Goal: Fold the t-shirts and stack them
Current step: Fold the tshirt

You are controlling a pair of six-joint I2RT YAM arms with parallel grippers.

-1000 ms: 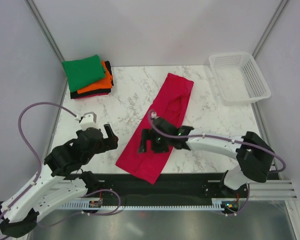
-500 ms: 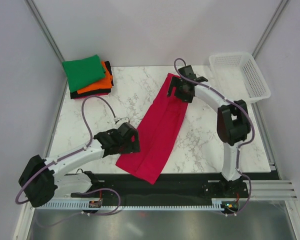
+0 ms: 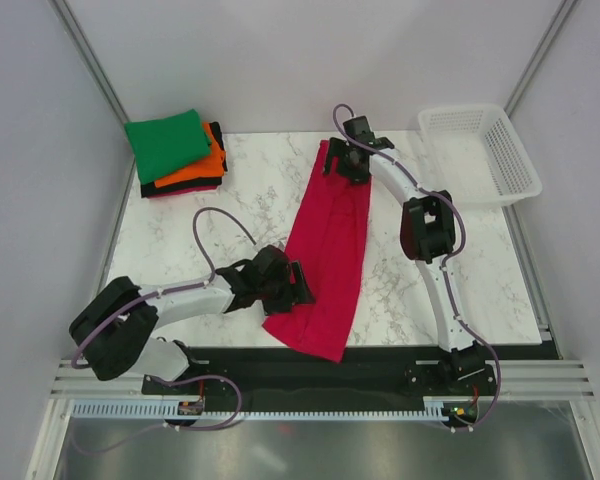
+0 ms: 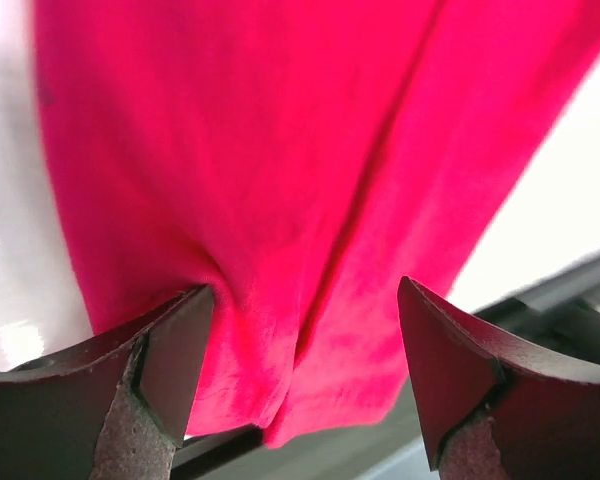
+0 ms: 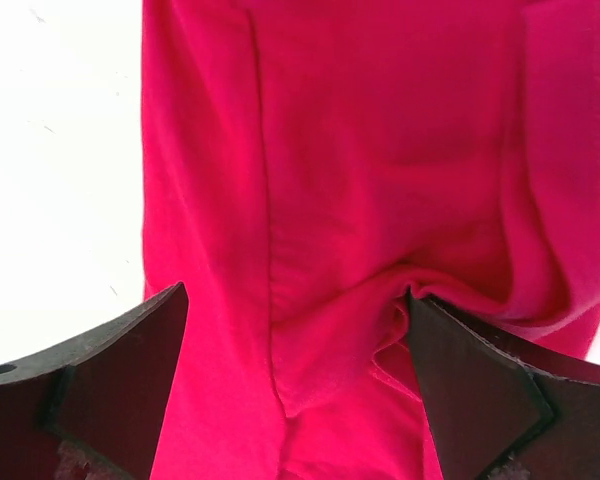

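Note:
I will next lift my right gripper away, back toward the base and down onto the t-shirt's loose near corner (image 3: 338, 355), lying back from it, across from my left gripper.
The crimson-pink t-shirt (image 3: 330, 240) lies as a long narrow strip running from the table's far middle to its near edge. My left gripper (image 3: 300, 286) is low over the strip's near left edge, with its jaws wide apart and cloth (image 4: 280, 150) puckered between them (image 4: 305, 300). My right gripper (image 3: 334, 160) is at the strip's far end, its jaws wide apart over wrinkled cloth (image 5: 360, 150), which bunches by the right finger (image 5: 298, 300). A folded green t-shirt (image 3: 167, 143) tops an orange one (image 3: 204, 166) and a black one (image 3: 180, 187) at the far left.
A white lattice basket (image 3: 480, 155) stands at the far right corner. The white marble table (image 3: 230, 215) ends at a black rail (image 3: 380, 365) along the near edge. Grey walls close in the left, back and right sides.
The left gripper moved right onto the shirt's near end. The right gripper moved from the strip's middle to its far end. The strip now lies more nearly straight, its near end further right.

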